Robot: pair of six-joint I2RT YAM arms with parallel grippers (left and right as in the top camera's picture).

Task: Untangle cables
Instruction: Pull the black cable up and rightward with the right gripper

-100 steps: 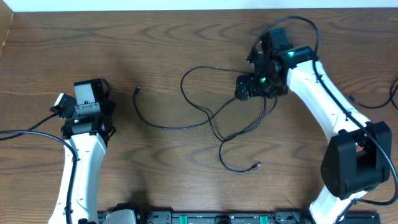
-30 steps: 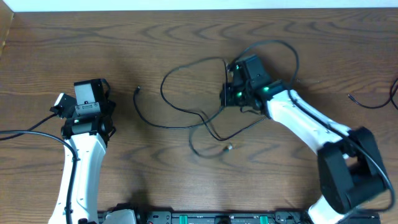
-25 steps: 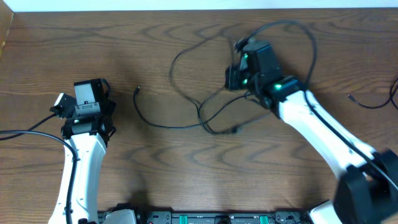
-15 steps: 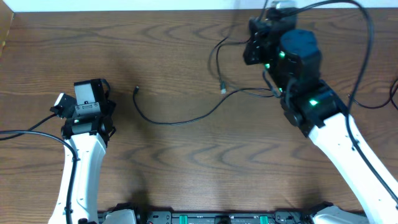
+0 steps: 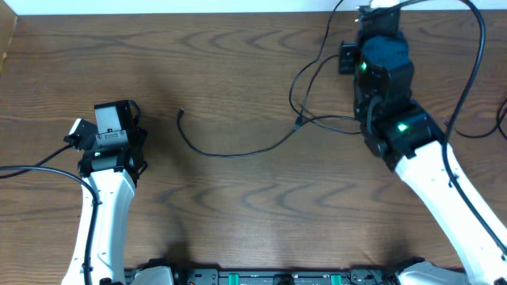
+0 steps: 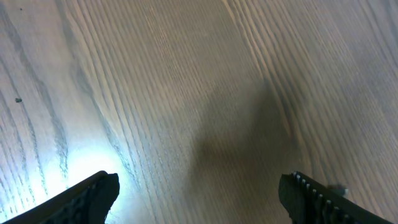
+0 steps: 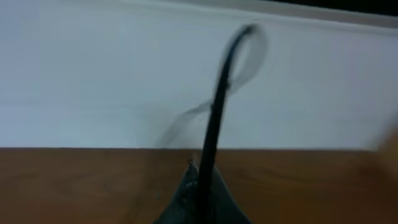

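Observation:
The black cable (image 5: 238, 152) needs to go toward the right in the overhead view with the robot's right gripper, then down to be released, as bare wood (image 5: 489, 79) beside the cord is there below.
A thin black cable (image 5: 238, 152) lies on the wooden table, its plug end (image 5: 181, 112) at the left. It curves right to a crossing (image 5: 299, 121), then rises in a loop toward my raised right gripper (image 5: 369, 19) at the far edge. In the right wrist view the right gripper (image 7: 202, 177) is shut on this black cable (image 7: 219, 93), which stands up blurred from between the fingertips. My left gripper (image 5: 112, 117) rests low at the left, apart from the cable. Its fingers (image 6: 93, 194) stand wide open over bare wood, the left gripper (image 6: 202, 194) holding nothing.
Another thin black cord (image 5: 474, 131) lies at the table's right edge. The right arm's thick wire (image 5: 478, 47) arcs above it. A white wall (image 7: 93, 74) runs behind the table's far edge. The arm bases sit along the near edge.
The right arm has risen and moved toward the far edge with the cable, lifting part of it, with the cable still looped and crossing itself. The plug end at the left slid slightly right. The left arm stayed still.

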